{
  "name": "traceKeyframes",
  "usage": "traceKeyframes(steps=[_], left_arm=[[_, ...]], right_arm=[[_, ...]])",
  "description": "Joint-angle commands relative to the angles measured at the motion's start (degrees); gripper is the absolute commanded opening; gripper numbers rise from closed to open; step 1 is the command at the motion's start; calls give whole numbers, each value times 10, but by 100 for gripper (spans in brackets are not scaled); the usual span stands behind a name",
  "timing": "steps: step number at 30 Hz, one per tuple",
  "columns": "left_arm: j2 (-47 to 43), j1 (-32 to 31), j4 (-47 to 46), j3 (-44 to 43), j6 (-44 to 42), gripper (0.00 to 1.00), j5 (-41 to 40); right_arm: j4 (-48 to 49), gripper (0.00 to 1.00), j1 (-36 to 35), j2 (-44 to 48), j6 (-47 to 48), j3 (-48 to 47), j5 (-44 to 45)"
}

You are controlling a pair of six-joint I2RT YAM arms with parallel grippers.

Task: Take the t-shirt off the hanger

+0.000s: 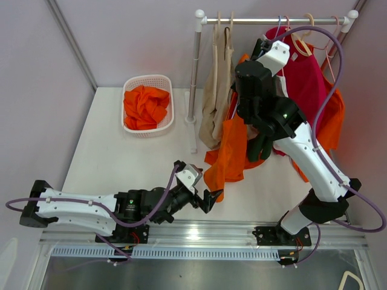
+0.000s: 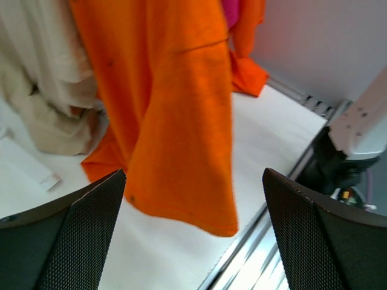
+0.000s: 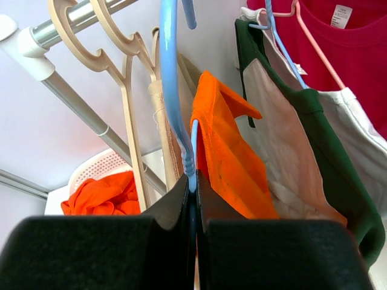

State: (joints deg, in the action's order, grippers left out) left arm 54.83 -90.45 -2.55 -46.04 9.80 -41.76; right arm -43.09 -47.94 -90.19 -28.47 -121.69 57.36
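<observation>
My open left gripper moves outward onto the orange t-shirt's trailing hem [image 1: 215,182] [image 2: 184,205] next and closes on it, because the cloth hangs just ahead of its two open fingers.
An orange t-shirt [image 1: 231,151] hangs half off a light blue hanger [image 3: 172,90], its hem trailing to the table. My right gripper [image 3: 193,187] is shut on the blue hanger's neck, just below its hook, up near the rail, with the shirt's orange shoulder [image 3: 227,151] just right of the fingers. In the top view the right gripper [image 1: 257,54] sits among the hanging clothes. My left gripper [image 1: 208,198] is open and empty low over the table, just below the shirt's hem [image 2: 181,181], which hangs between and beyond its fingers [image 2: 78,235].
A rail [image 1: 272,20] on a white post [image 1: 195,72] holds beige garments [image 1: 214,96], a green shirt [image 3: 326,157] and a crimson shirt [image 1: 308,72] on other hangers. A white basket [image 1: 147,81] with orange cloth stands back left. The table's metal front edge [image 2: 272,241] lies close below.
</observation>
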Motion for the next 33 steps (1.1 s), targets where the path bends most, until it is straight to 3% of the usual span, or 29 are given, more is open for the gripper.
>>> traceKeyframes(steps=[1,9,10,11,15,18,19,20,25,33], left_arm=[[-3,3,-69,3,-13,99,68],[55,48,-86,-15,-18,99,80],[63,56,-82,-22,-15,86,89],[79,71,-77,-24,-7,81,96],[112,92,-77,-37,-8,70,113],[118,94,-90,-42,-19,28,109],[118,94,-92,-45,-22,7,104],[116,94,-95,-47,-29,1,101],[91,82,-77,-64,-48,1,94],[69,-95,-53,-46,-40,1,-20]], right_arm=[[18,0,-3,18,-13,1,16],[19,0,-9,20,-15,4,14],[20,0,-9,20,-15,5,13],[21,0,-9,20,-14,5,13],[23,0,-10,23,-14,6,8],[23,0,-12,25,-14,8,8],[23,0,-12,26,-14,8,9],[22,0,-12,26,-14,8,9],[24,0,-12,24,-11,15,13],[47,0,29,12,8,5,-5]])
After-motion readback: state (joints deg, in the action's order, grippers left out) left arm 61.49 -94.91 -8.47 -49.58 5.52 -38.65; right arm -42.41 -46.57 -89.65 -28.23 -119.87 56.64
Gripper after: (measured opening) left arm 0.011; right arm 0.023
